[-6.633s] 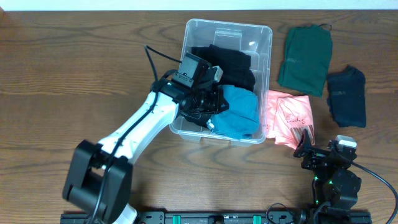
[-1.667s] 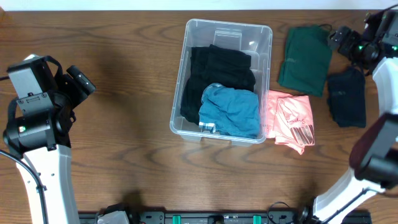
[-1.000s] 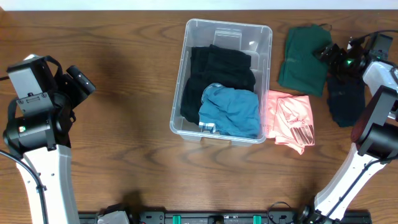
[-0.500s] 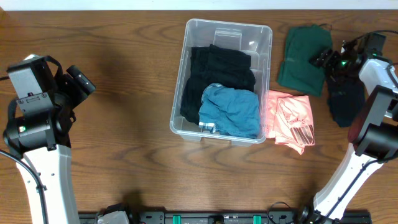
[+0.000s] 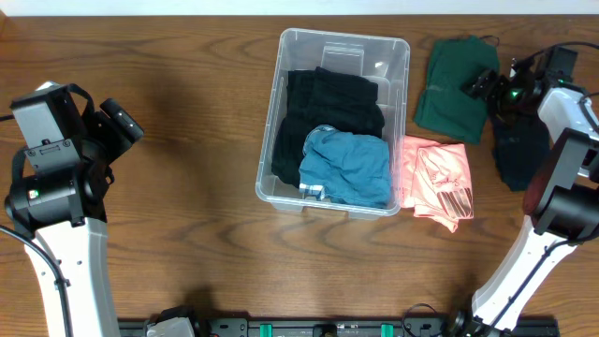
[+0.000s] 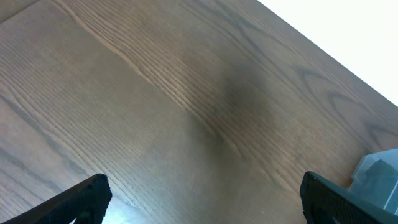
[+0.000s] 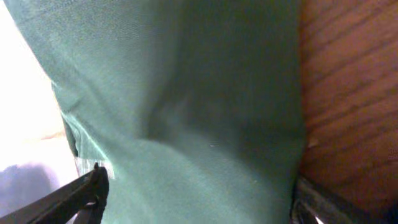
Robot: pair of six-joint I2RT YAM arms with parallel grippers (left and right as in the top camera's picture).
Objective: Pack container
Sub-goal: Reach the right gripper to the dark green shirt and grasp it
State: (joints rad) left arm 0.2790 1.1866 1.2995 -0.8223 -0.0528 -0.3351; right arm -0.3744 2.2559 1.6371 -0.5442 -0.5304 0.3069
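Note:
The green garment's side edge (image 5: 481,107) (image 7: 283,174) lies below, between my right gripper's spread fingers. Next, this gripper moves down, easing left in the overhead view, and closes.
The clear container (image 5: 344,36) stands mid-table and holds a black garment (image 5: 328,98) and a blue garment (image 5: 348,167). Its corner shows at the edge of the left wrist view (image 6: 380,173). To its right lies a folded green garment (image 5: 454,89). My right gripper (image 5: 485,86) is at that garment's right edge. In the right wrist view the green cloth (image 7: 205,106) fills the frame, and the right gripper (image 7: 199,205) stands open with its fingers spread wide over it. My left gripper (image 5: 122,122) is open over bare wood far left, with nothing between its fingers (image 6: 87,193).
A pink garment (image 5: 436,180) lies beside the container's right wall. A navy garment (image 5: 520,150) lies further right, under my right arm. The table's far edge runs just behind the container and the green garment. Bare wood lies on the left.
My right gripper has moved forward, from above the pink garment's near corner to the green garment's right edge. The left arm has moved from over the container to the far left.

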